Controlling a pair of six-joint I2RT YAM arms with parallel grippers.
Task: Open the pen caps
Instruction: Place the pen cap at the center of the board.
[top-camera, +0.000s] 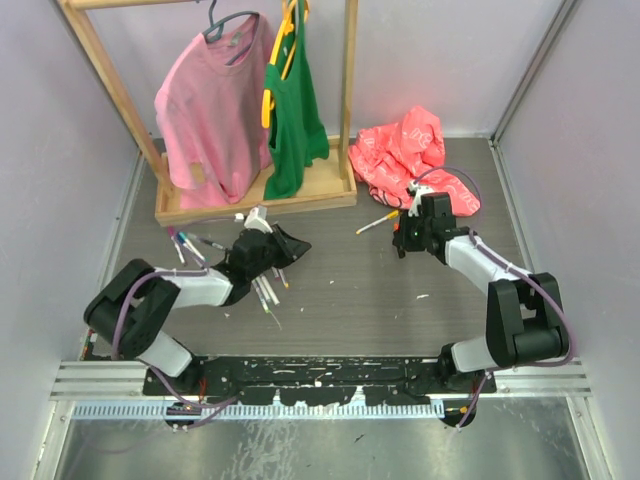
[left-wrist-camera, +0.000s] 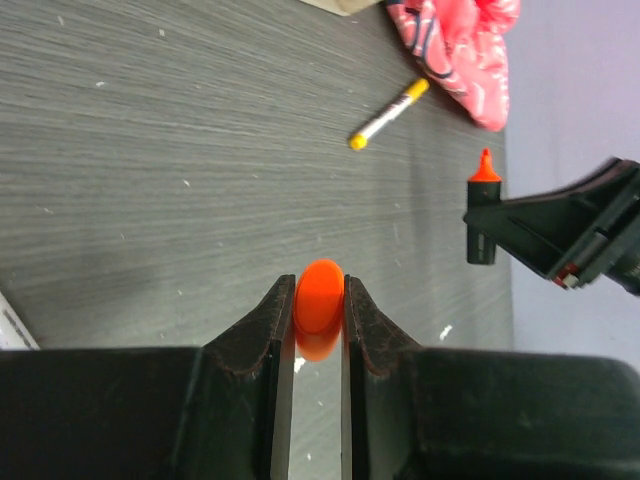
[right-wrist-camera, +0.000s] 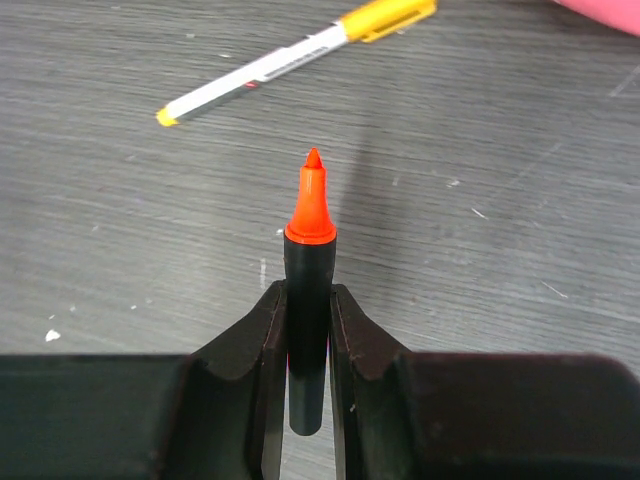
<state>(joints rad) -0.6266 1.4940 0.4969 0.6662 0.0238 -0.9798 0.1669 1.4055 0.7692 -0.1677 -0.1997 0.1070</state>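
The highlighter's orange tip is already bare. My left gripper lowers the cap slightly outward next, toward open table in front of the clothes rack.
My left gripper is shut on a small orange pen cap, held above the grey table. In the top view this gripper sits left of centre, pointing right. My right gripper has a stubby black highlighter between its fingers, whose bare orange tip points away from the jaws. The left wrist view shows that highlighter uncapped, apart from the cap. A white pen with a yellow cap lies on the table beyond the right gripper. Several white pens lie under the left arm.
A wooden clothes rack stands at the back with a pink shirt and a green garment. A crumpled red bag lies at the back right. More pens lie behind the left arm.
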